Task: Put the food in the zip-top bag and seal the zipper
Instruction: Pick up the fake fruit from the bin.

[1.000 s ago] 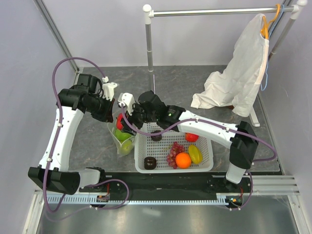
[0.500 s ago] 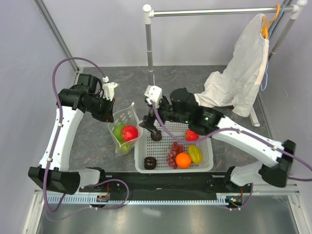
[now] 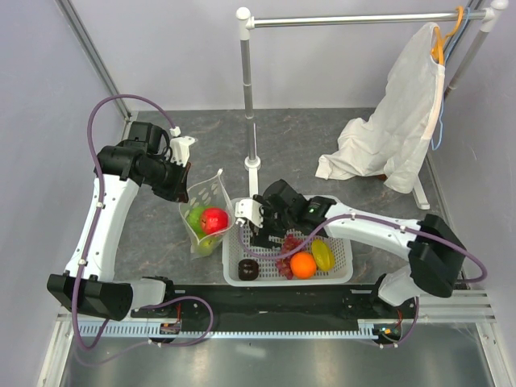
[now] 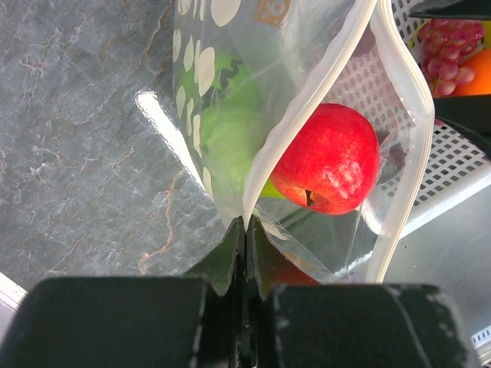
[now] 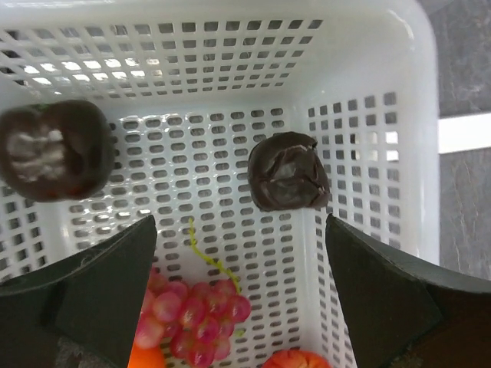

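I will next lower my right gripper a little toward the bag, until it comes down onto the wrinkled dark brown piece in the basket.
The clear dotted zip-top bag stands open left of the white basket. It holds a red apple and green fruit. My left gripper is shut on the bag's rim. In the left wrist view the gripper pinches the whitish zipper strip, with the apple and green fruit inside the bag. My right gripper is open and empty over the basket's left end. In its wrist view two dark brown pieces lie just ahead.
The basket also holds grapes, an orange, a yellow-green fruit and the two brown pieces. A rack pole stands behind on its foot. A white garment hangs at right.
My right gripper left the red apple in the bag, pulled away from its mouth and swung down over the basket's left end, open. The left gripper has held still.
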Motion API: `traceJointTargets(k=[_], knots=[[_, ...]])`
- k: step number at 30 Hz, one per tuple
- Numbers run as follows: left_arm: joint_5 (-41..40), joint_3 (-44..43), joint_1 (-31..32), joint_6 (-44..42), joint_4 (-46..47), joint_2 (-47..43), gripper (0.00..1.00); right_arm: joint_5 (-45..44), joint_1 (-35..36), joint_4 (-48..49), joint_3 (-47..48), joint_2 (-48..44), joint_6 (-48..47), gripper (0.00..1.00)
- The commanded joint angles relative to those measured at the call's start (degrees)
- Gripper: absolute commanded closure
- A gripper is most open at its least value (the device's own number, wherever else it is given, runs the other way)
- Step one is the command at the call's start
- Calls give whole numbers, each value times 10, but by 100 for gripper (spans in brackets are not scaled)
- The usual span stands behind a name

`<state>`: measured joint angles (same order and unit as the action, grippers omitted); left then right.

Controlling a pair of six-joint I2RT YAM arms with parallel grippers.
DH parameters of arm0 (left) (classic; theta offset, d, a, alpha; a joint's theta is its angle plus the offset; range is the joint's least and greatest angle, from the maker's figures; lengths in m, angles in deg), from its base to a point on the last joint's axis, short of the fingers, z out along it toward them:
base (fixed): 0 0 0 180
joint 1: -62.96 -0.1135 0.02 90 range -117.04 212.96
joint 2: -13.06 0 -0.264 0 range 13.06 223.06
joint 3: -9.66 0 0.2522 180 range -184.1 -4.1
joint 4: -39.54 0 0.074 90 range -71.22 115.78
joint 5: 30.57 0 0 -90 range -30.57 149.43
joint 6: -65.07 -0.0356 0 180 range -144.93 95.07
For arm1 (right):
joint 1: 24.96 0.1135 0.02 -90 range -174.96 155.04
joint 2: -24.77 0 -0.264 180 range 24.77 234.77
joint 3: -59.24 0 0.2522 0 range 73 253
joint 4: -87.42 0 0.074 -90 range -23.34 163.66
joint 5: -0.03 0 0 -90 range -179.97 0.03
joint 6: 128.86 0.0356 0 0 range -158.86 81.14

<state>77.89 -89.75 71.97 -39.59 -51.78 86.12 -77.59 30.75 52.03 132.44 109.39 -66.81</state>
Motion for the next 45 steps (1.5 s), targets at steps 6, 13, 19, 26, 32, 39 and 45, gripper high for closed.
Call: traceJointTargets(k=[6, 13, 19, 26, 32, 39, 45], knots=[[1, -7, 0, -16, -42, -7, 98, 5, -8, 100, 4, 85, -94, 3], [-2, 6, 0, -17, -37, -11, 98, -3, -11, 126, 0, 130, -122, 3], [-4, 7, 0, -20, -37, -11, 98, 1, -31, 119, -14, 132, -138, 8], [-2, 7, 0, -17, -35, -6, 98, 24, -32, 107, -53, 78, -150, 38], [-3, 7, -1, -17, -34, -5, 98, 36, -32, 103, -74, 30, -144, 53], [-4, 8, 0, -19, -37, -6, 98, 48, -38, 66, -56, -21, -102, 57], [-2, 7, -1, -20, -38, -2, 98, 85, -44, -10, -4, -136, -48, 57]])
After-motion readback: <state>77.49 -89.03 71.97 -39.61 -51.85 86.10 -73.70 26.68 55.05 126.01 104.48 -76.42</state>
